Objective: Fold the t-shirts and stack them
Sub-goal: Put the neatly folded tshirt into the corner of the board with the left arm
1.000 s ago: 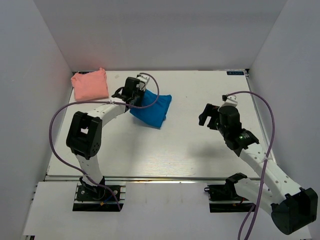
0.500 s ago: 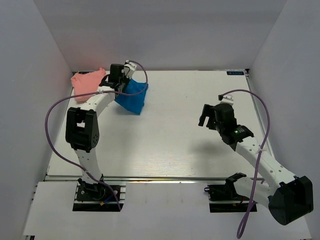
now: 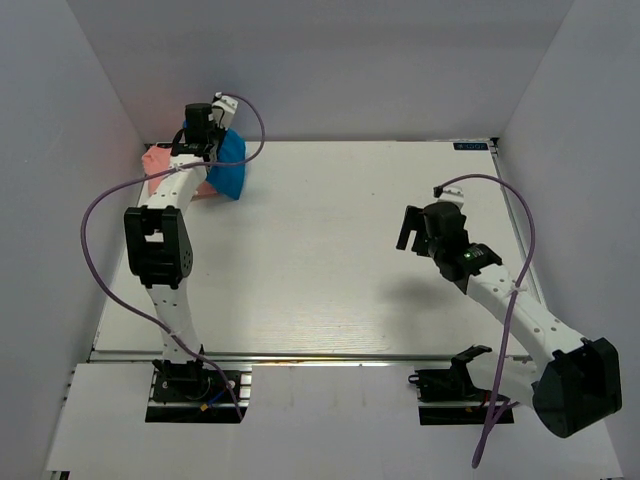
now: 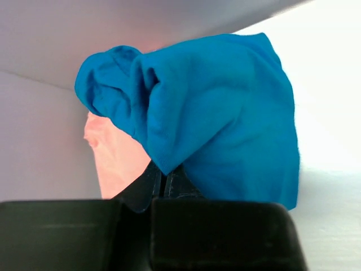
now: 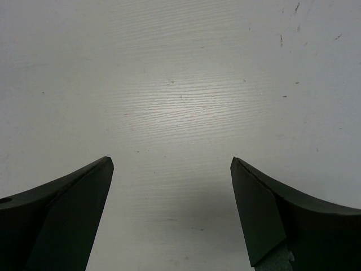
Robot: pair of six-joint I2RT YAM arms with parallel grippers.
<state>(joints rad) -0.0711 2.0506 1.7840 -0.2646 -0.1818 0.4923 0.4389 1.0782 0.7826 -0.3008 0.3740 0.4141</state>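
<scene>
I will next move my left gripper to the pink t-shirt's uncovered side, below and to its left in the top view. Then I will lower the blue t-shirt and let go of it.
My left gripper is shut on the folded bright blue t-shirt and holds it at the far left corner, over the salmon pink t-shirt. In the left wrist view the blue t-shirt hangs bunched from my closed fingers, and the pink t-shirt shows behind it on the left. I cannot tell if the blue one touches the pink one. My right gripper is open and empty above bare table at the right; its fingers stand wide apart.
White walls close in the table at the back and both sides; the back wall is right behind the left gripper. The left arm's purple cable loops out to the left. The table's front edge lies near the arm bases.
My left gripper has carried the blue t-shirt from the middle left of the table back and left to the far corner, over the pink t-shirt. The right arm has barely moved.
</scene>
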